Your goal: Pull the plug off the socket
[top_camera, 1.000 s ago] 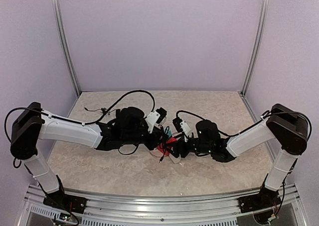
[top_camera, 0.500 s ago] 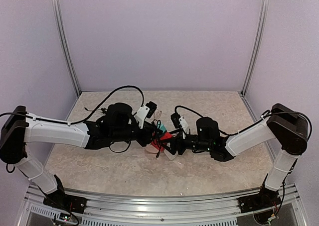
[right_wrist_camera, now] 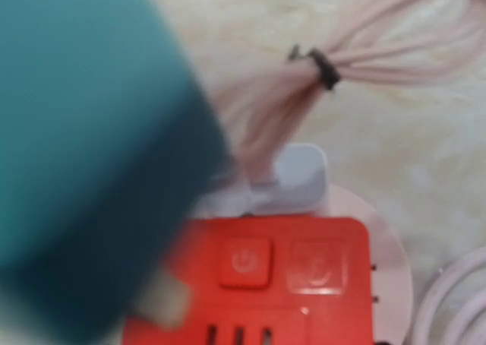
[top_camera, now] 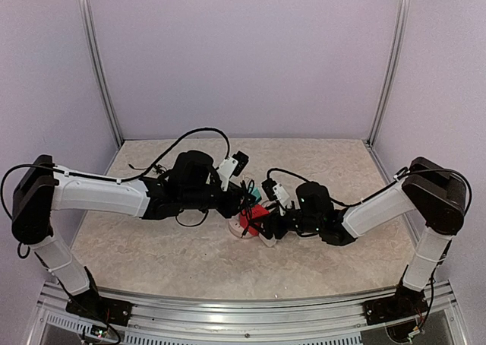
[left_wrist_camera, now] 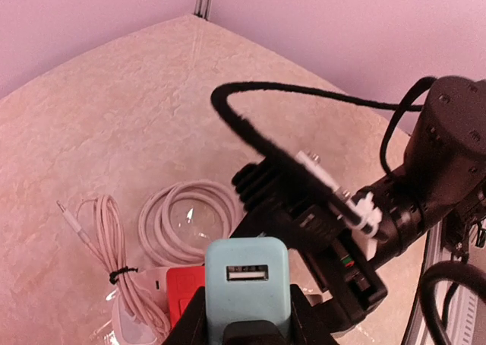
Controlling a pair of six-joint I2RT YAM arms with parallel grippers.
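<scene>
The plug's prong is bare, so my left gripper will lift the plug left in the top view next, then lower it onto open table.
The plug [left_wrist_camera: 247, 280] is a light teal USB charger block. My left gripper [left_wrist_camera: 247, 318] is shut on it, one black finger on each side. In the right wrist view the plug [right_wrist_camera: 83, 132] is a blurred teal mass with one pale prong showing bare above the socket's face. The socket [right_wrist_camera: 281, 284] is a bright red cube with two power buttons and slots. It shows low left of the plug in the left wrist view [left_wrist_camera: 184, 292] and between the arms from above [top_camera: 248, 222]. My right gripper [top_camera: 262, 225] is at the socket; its fingers are hidden.
A coiled white cable [left_wrist_camera: 186, 219] and a tied cable bundle [left_wrist_camera: 106, 261] lie on the marble-patterned table just behind the socket. A small white adapter [right_wrist_camera: 300, 174] and a pale round disc [right_wrist_camera: 391, 246] sit under and beside the socket. Purple walls enclose the table.
Half a second ago the plug was held lower and further left. My left gripper has since come up and to the right; my right gripper has stayed at about the same height.
</scene>
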